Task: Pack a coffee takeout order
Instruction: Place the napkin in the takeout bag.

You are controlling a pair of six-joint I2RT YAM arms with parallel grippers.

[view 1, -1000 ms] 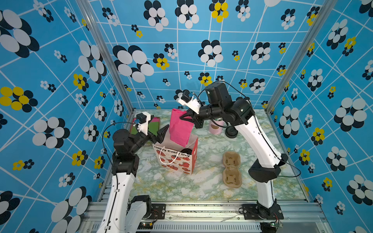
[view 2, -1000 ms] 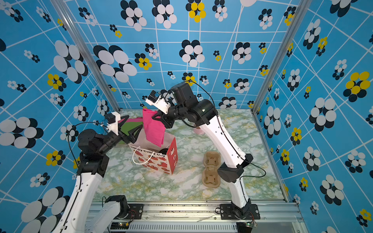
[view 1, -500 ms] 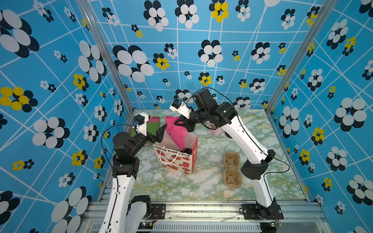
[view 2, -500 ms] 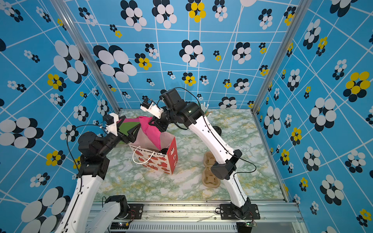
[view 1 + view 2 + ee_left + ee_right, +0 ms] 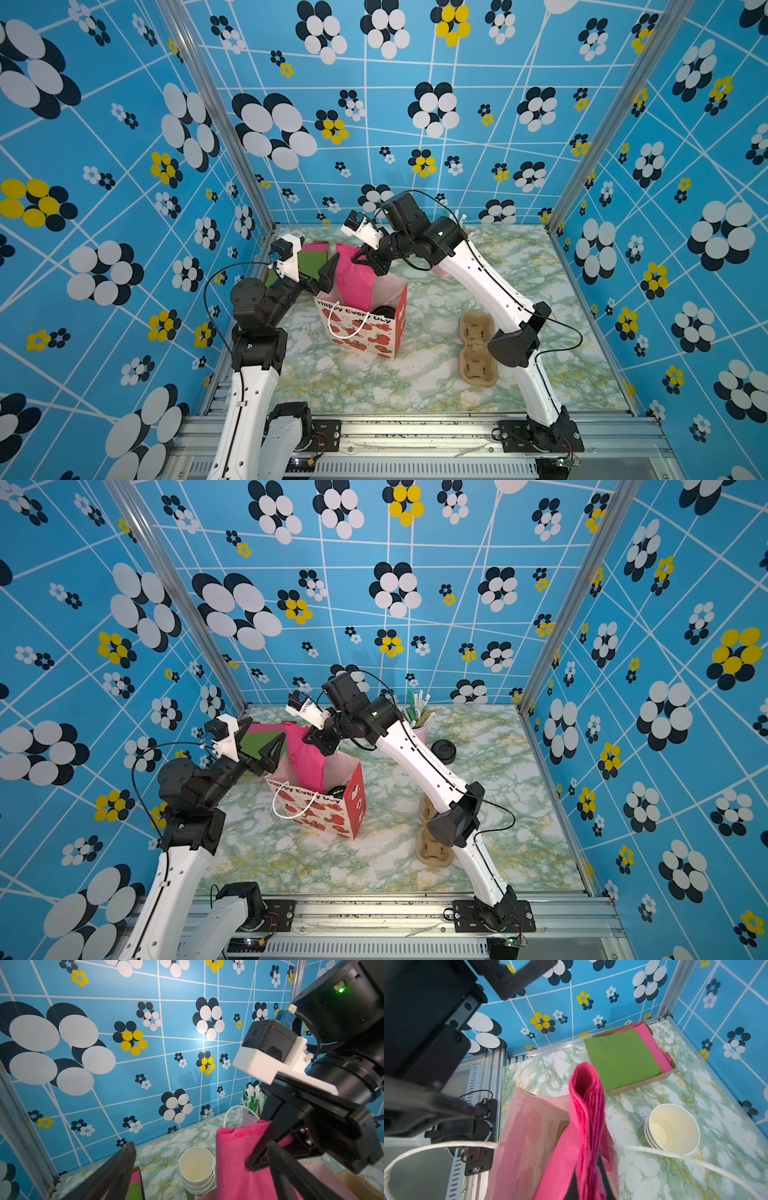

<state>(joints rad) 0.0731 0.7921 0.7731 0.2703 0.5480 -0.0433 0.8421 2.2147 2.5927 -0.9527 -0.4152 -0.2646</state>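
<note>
The napkin goes down into the bag's opening (image 5: 377,296) (image 5: 548,1136) below my right gripper next for release, because the napkin's upper part sticks out above the bag's rim.
A bright pink napkin (image 5: 353,276) (image 5: 308,758) hangs upright with its lower end inside the open strawberry gift bag (image 5: 361,332) (image 5: 324,814). My right gripper (image 5: 368,264) (image 5: 321,744) is shut on the napkin's upper edge, above the bag's mouth. In the right wrist view the napkin (image 5: 584,1118) runs down into the pink-lined bag (image 5: 525,1136). A black round cup lid (image 5: 382,311) shows in the bag. My left gripper (image 5: 322,276) (image 5: 268,752) stands open beside the bag's left rim, holding nothing. The brown cup holder (image 5: 476,349) lies empty on the table to the right.
A box of green and pink napkins (image 5: 623,1059) sits at the back left. A stack of lidless paper cups (image 5: 196,1165) (image 5: 672,1128) stands behind the bag. Straws in a pink cup (image 5: 419,717) and a lone black lid (image 5: 444,750) are at the back.
My right gripper has brought the pink napkin down from above the bag, so its lower end now hangs inside. The left gripper stays open at the bag's left side.
</note>
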